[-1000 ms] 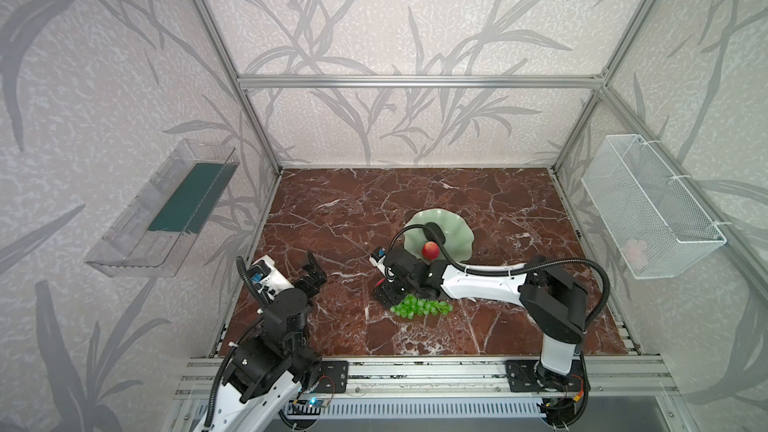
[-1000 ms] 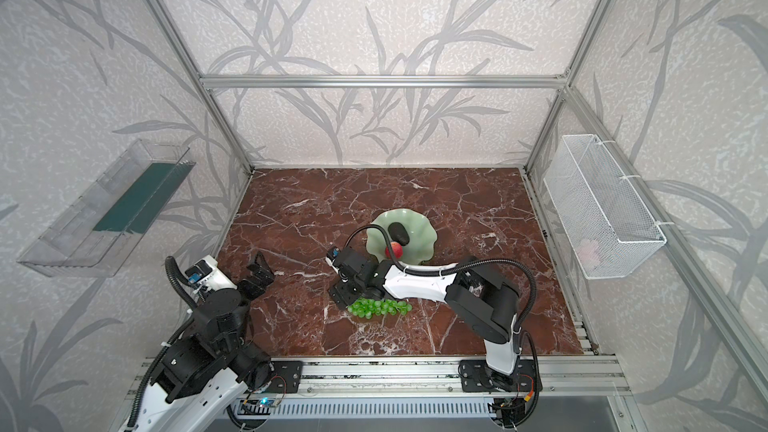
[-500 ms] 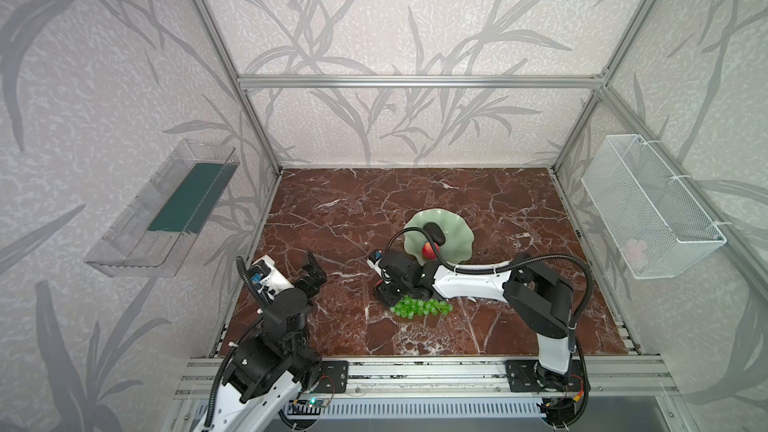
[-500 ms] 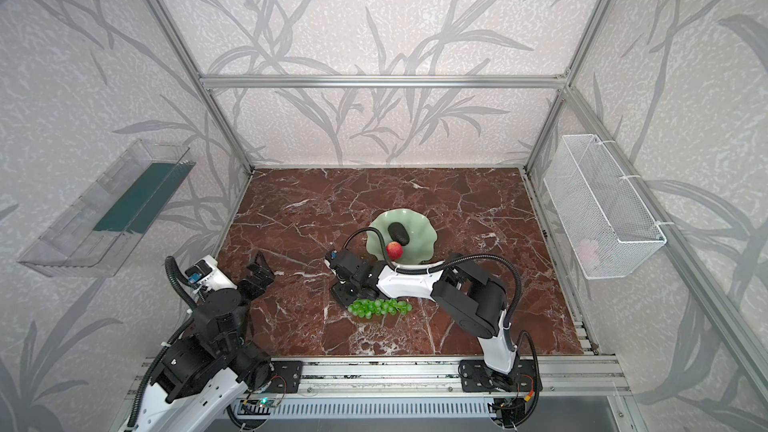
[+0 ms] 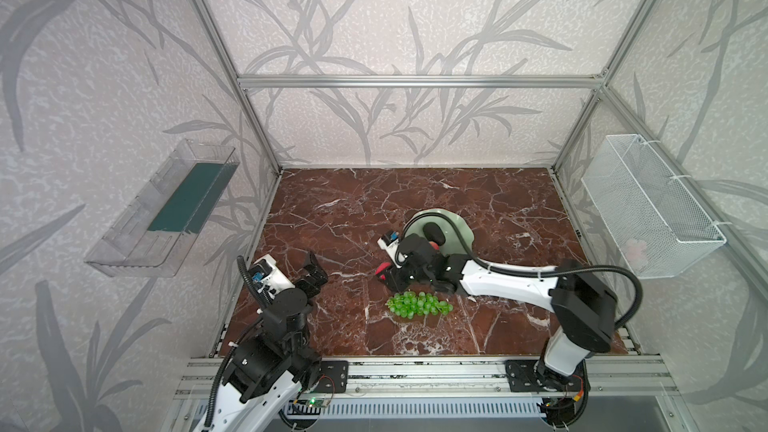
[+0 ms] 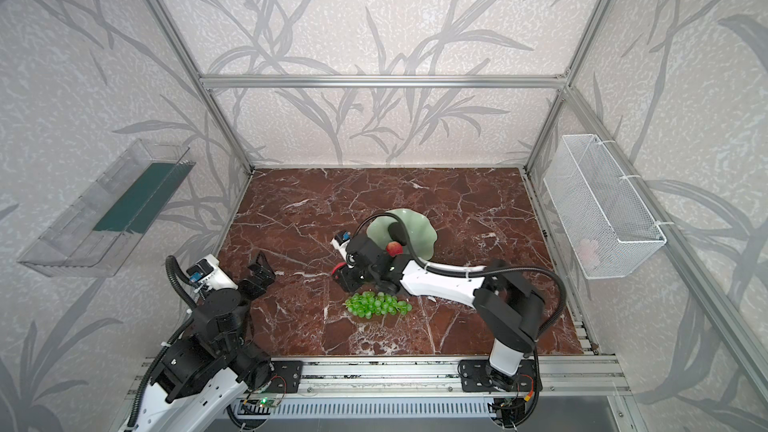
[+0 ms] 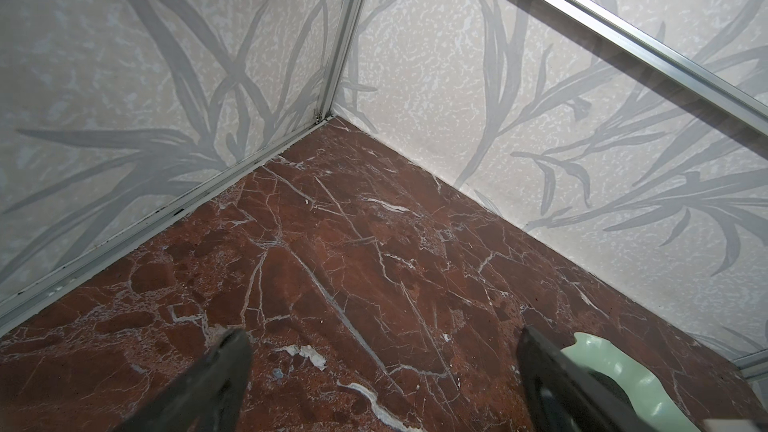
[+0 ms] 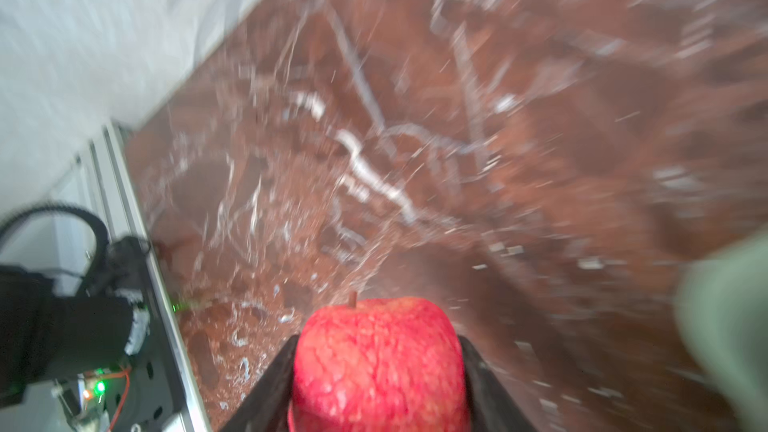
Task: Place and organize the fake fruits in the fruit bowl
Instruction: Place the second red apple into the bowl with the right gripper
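The robot's right gripper will rise outward over the bowl's rim, go down there and let go of its apple, because the bowl has open space beside the avocado (image 6: pixel 397 232) and first apple.
My right gripper (image 5: pixel 384 275) (image 8: pixel 377 342) is shut on a red apple (image 8: pixel 378 367) (image 6: pixel 337 271), low over the table just front-left of the fruit bowl (image 5: pixel 457 228) (image 6: pixel 417 228). This pale green bowl with a wavy rim holds the dark avocado (image 5: pixel 434 231) (image 6: pixel 397 232) and a second red apple (image 6: pixel 394 248), which the right wrist partly hides. The green grapes (image 5: pixel 417 304) (image 6: pixel 376 304) lie on the table in front of the right arm. My left gripper (image 5: pixel 314 271) (image 7: pixel 382 336) stands open and empty at the front left, far from the fruit.
The floor is red-brown marble (image 5: pixel 374 201) inside a walled aluminium frame. A clear plastic tray (image 5: pixel 166 209) hangs on the left wall and a white wire basket (image 5: pixel 648 205) on the right wall. The right wrist view is blurred.
The right jaws have closed on the red apple beside the bowl, and the right arm's elbow has shifted. The left arm has not moved.
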Available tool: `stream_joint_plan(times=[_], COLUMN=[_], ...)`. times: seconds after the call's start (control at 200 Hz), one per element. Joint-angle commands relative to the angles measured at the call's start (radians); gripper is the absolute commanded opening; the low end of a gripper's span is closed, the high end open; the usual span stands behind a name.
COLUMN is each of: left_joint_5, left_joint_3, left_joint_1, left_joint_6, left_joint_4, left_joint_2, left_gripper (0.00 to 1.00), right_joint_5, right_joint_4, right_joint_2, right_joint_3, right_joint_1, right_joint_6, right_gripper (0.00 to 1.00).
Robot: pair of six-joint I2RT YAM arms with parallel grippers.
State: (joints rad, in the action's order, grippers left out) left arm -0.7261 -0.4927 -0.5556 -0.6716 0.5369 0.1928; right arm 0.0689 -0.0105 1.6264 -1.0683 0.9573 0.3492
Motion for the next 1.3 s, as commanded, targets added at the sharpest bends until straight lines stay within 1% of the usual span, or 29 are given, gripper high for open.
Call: stream_joint_plan(times=[0.0, 0.075, 0.165, 0.3, 0.565, 0.69, 0.77, 0.865, 1.055, 1.205, 1.295], left_joint_5=[0.011, 0.026, 0.04, 0.057, 0.1, 0.113, 0.119, 0.122, 0.126, 0.129, 0.13], left_joint_3=[-0.002, 0.002, 0.002, 0.0, -0.013, -0.016, -0.02, -0.021, -0.017, -0.017, -0.016], left_joint_1=[0.002, 0.002, 0.002, 0.003, 0.003, 0.003, 0.002, 0.003, 0.002, 0.004, 0.004], left_joint_6=[0.001, 0.001, 0.001, 0.003, 0.013, 0.02, 0.026, 0.03, 0.033, 0.037, 0.035], left_joint_4=[-0.029, -0.043, -0.053, -0.072, -0.102, -0.111, -0.116, -0.123, -0.137, -0.143, -0.145], left_joint_2=[0.008, 0.017, 0.033, 0.064, 0.12, 0.138, 0.146, 0.154, 0.164, 0.17, 0.169], left_gripper=[1.0, 1.0, 1.0, 1.0, 1.0, 1.0, 1.0, 1.0, 1.0, 1.0, 1.0], right_joint_5=[-0.113, -0.124, -0.127, -0.141, -0.165, -0.152, -0.151, -0.146, -0.135, -0.126, -0.095], right_joint_4=[0.053, 0.089, 0.086, 0.09, 0.033, 0.009, 0.004, 0.004, 0.012, 0.035, 0.037], right_joint_2=[-0.108, -0.164, -0.22, -0.229, -0.11, -0.052, -0.029, -0.016, -0.048, -0.115, -0.171], right_joint_3=[0.063, 0.112, 0.175, 0.2, 0.207, 0.201, 0.194, 0.191, 0.193, 0.196, 0.215], right_joint_1=[-0.102, -0.192, -0.281, -0.339, -0.372, -0.387, -0.391, -0.393, -0.394, -0.396, -0.396], right_joint_6=[-0.056, -0.067, -0.072, -0.098, -0.107, -0.102, -0.102, -0.098, -0.103, -0.111, -0.121], right_gripper=[0.44, 0.44, 0.44, 0.44, 0.45, 0.45, 0.47, 0.52, 0.69, 0.73, 0.75])
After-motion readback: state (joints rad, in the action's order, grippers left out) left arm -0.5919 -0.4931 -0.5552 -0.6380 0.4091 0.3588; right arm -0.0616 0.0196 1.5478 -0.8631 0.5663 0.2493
